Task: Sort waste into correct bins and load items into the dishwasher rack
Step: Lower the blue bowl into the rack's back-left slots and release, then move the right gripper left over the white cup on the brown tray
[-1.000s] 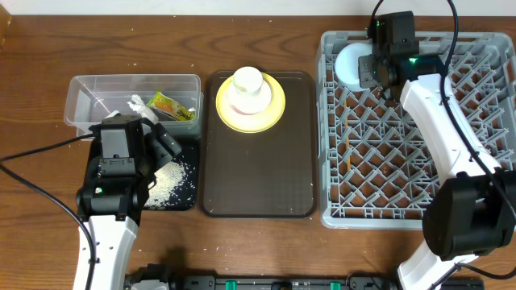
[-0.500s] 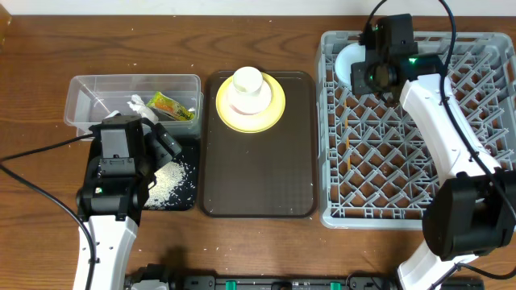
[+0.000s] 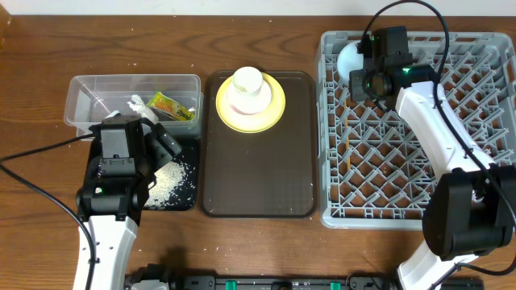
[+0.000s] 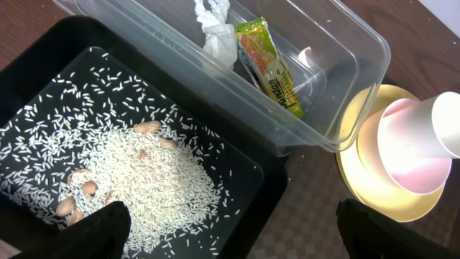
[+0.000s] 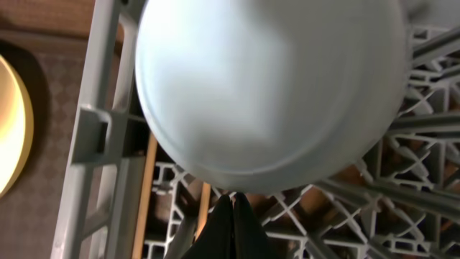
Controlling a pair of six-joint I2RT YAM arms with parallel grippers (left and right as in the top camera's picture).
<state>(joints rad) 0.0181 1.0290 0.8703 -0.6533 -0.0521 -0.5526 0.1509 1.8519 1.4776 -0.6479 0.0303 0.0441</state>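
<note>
The light-blue bowl hangs short of the rack's far corner by the tray. It will next slip out of my right gripper's closed fingers into the rack, before the gripper rises outward and opens.
My right gripper [image 3: 368, 76] [image 5: 232, 198] is shut and empty beside the light-blue bowl [image 3: 348, 58] [image 5: 266, 93], which rests tilted at the back left corner of the grey dishwasher rack [image 3: 403, 161]. My left gripper [image 3: 165, 143] [image 4: 230, 230] is open and empty above the black bin [image 3: 190, 197] [image 4: 277, 183], which holds loose rice [image 3: 165, 181] [image 4: 144, 180]. The clear tub [image 3: 85, 84] [image 4: 359, 65] holds the tissue [image 3: 139, 105] [image 4: 215, 29] and the wrapper [image 3: 172, 106] [image 4: 269, 65]. The white cup [image 3: 247, 80] [image 4: 445, 122] sits in the pinkish-white bowl [image 3: 242, 102] [image 4: 406, 155] on the yellow plate [image 3: 276, 113] [image 4: 359, 180].
The plate stack stands at the back of the dark-brown tray [image 3: 258, 177], between the bins and the rack. A few peanuts [image 4: 79, 191] lie among the rice. Cables run across the table at the left.
My right gripper has shifted the light-blue bowl toward the rack's back left corner. The left arm has not moved.
</note>
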